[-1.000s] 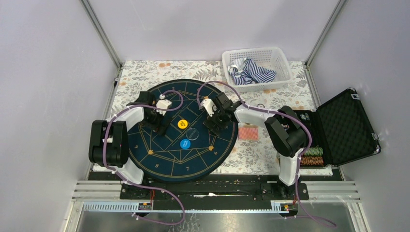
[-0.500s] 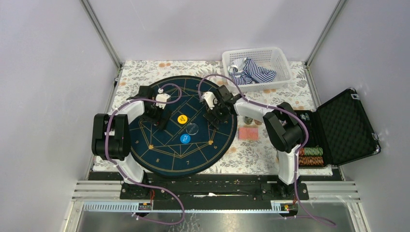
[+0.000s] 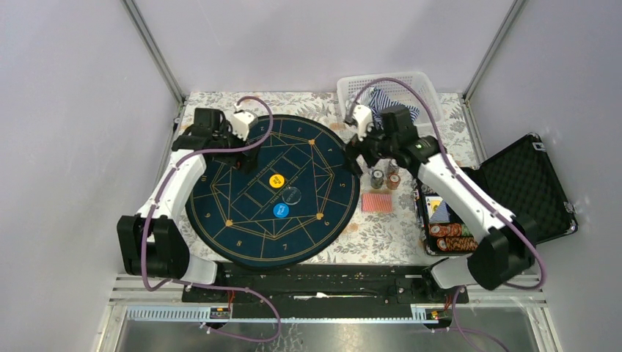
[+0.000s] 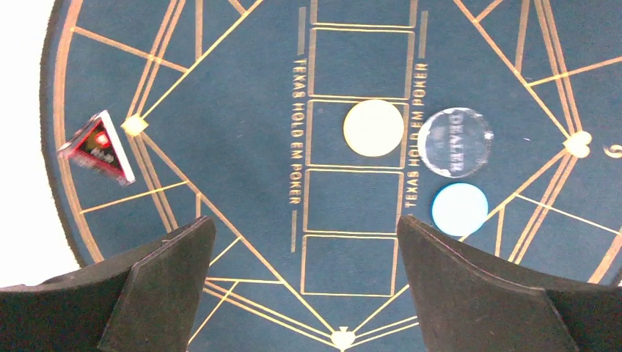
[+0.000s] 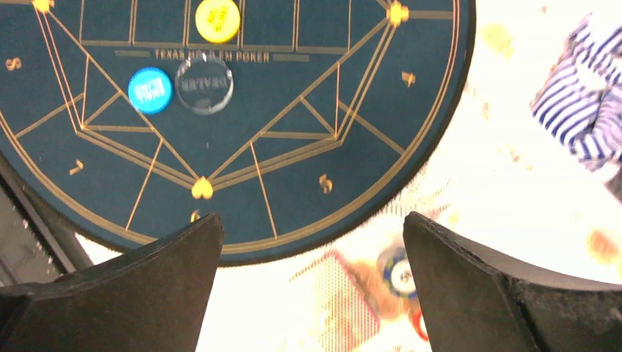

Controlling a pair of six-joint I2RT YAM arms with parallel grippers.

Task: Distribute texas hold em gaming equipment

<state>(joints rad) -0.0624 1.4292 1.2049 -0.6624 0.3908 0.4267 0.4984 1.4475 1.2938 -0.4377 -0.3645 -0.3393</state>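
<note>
The rim of the clear dealer disc [image 3: 292, 195] is below my left gripper. Next, I need to move my left gripper toward the right in the top view and lower its open fingers around that rim.
The red-backed cards [image 3: 376, 202] lie in a pile on the flowered cloth just right of the round navy mat [image 3: 242, 235]. Two short chip stacks [image 3: 377, 178] stand right behind the pile. A yellow disc [image 3: 276, 181], a clear dealer disc [image 3: 292, 195] and a blue disc [image 3: 281, 210] lie mid-mat. My left gripper [image 3: 242, 154] hangs open over the mat's back left; its wrist view has the yellow disc [image 4: 373, 127] and the blue disc [image 4: 459, 209] ahead of the empty left gripper [image 4: 302, 227]. My right gripper [image 3: 357, 160] hangs open above the mat's right rim; below the right gripper [image 5: 312, 220] blur the cards [image 5: 348, 304] and a chip stack [image 5: 400, 271].
An open black case [image 3: 513, 194] at the right holds rows of chips [image 3: 451, 235] and a card pack [image 3: 438, 209]. A white basket [image 3: 422, 117] of striped cloth stands at the back right, close behind my right wrist. A small red-and-dark wedge [image 4: 99, 147] sits at the mat's rim.
Both arms have swung away from the mat's middle toward the back, the left to the back left, the right to the right rim, uncovering the chip stacks. Both grippers stay open.
</note>
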